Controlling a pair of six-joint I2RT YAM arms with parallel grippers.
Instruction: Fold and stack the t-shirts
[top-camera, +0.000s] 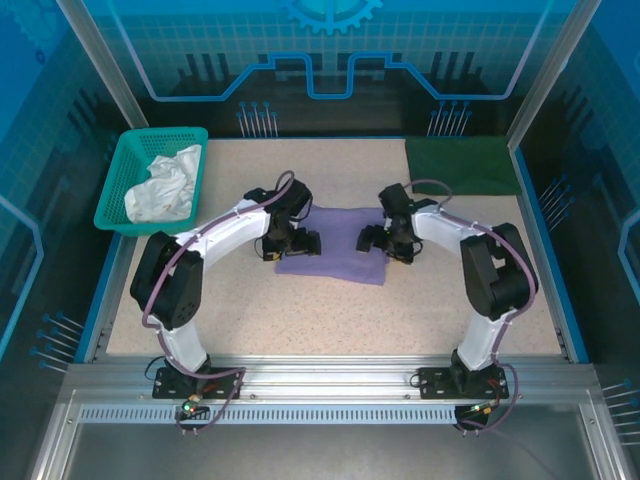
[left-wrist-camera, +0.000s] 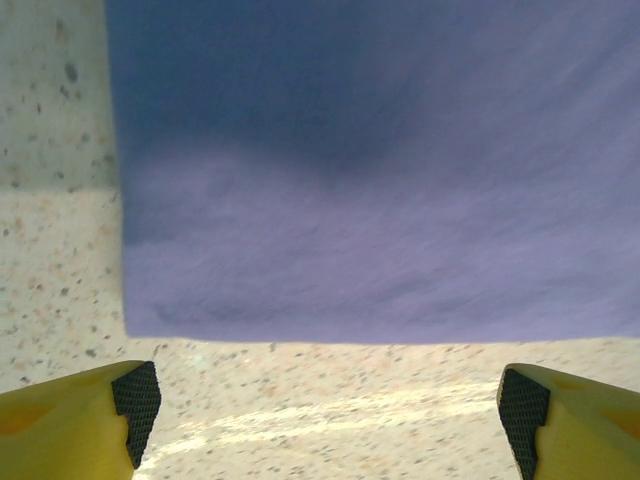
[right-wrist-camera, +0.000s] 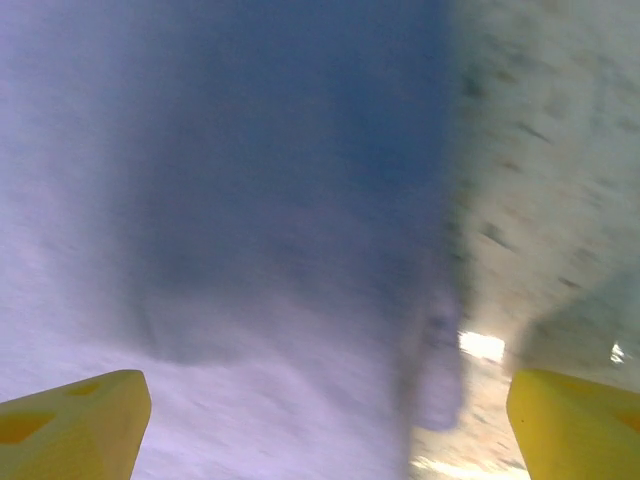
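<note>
The right gripper lowers onto the purple shirt's side edge (top-camera: 385, 267) (right-wrist-camera: 412, 412) beneath it next and closes there, since that edge runs between its open fingers.
A lavender-purple t-shirt (top-camera: 335, 245) lies folded into a flat rectangle in the middle of the table. My left gripper (top-camera: 293, 243) is at its left edge and my right gripper (top-camera: 385, 240) at its right edge. In the left wrist view the purple cloth (left-wrist-camera: 380, 180) ends just ahead of my open left gripper (left-wrist-camera: 328, 420), whose fingers (left-wrist-camera: 135, 410) stand wide over bare table. The right wrist view is blurred. There my right gripper (right-wrist-camera: 328, 430) is open over the purple shirt (right-wrist-camera: 250, 250), holding nothing. A dark green t-shirt (top-camera: 462, 165) lies folded at the back right.
A teal mesh basket (top-camera: 113, 190) at the back left holds a crumpled white cloth (top-camera: 165, 185). The speckled table (top-camera: 330, 320) is bare in front of the shirt. Blue walls and metal frame posts ring the workspace.
</note>
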